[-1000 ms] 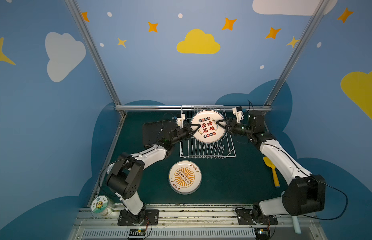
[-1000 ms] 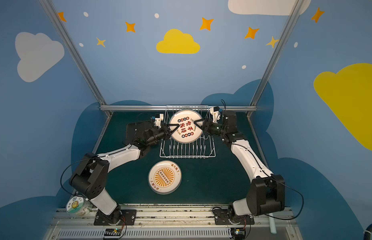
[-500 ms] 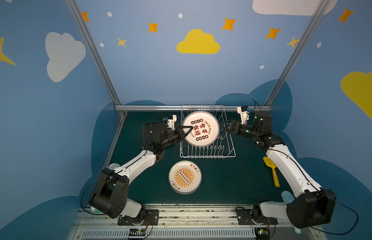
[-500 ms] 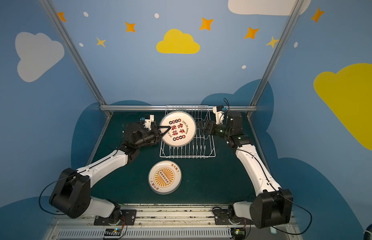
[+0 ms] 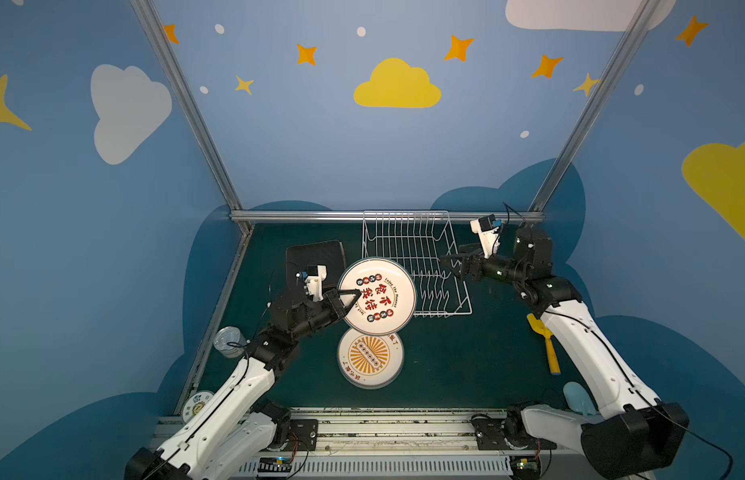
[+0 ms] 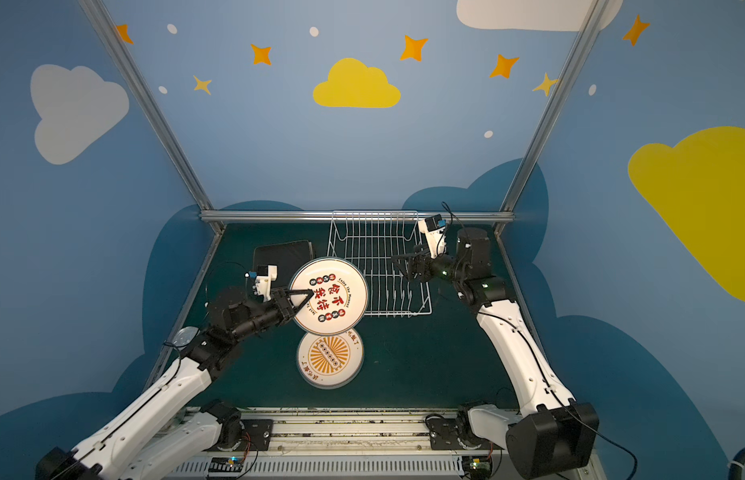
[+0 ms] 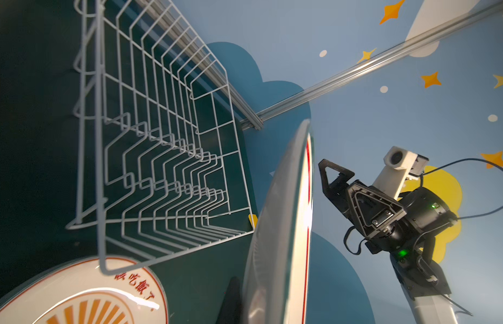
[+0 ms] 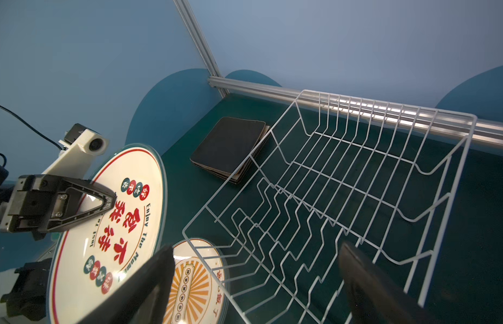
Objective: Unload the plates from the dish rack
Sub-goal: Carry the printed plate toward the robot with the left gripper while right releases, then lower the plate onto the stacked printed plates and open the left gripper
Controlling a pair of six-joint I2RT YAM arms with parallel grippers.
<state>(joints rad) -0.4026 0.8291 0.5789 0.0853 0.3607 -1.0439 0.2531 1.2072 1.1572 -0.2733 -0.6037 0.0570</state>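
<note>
My left gripper comes back and down next, sets the cream plate (image 5: 379, 297) onto the orange-centred plate (image 5: 370, 358) lying flat below and nearer my base, then releases it.
My left gripper (image 5: 353, 296) is shut on the left rim of a round cream plate (image 5: 379, 297) with red and black characters, held tilted in the air. In both top views this plate overlaps the front left corner of the white wire dish rack (image 5: 420, 249) and the far edge of an orange-centred plate (image 5: 370, 358) lying flat on the mat. The left wrist view shows the held plate (image 7: 284, 224) edge-on. No plates stand in the rack (image 8: 357, 174). My right gripper (image 5: 450, 266) is open at the rack's right side, with nothing between its fingers (image 8: 149, 280).
A stack of black-backed square plates (image 5: 317, 257) lies left of the rack. A yellow spatula (image 5: 547, 349) and a pale blue one (image 5: 578, 401) lie on the right. A clear tub (image 5: 227, 340) sits at the left edge. The metal rail (image 5: 300, 216) runs behind.
The right gripper let go of the round plate, opened and drew back to the right. The left gripper carried the plate from above the rack, leftward and toward the front.
</note>
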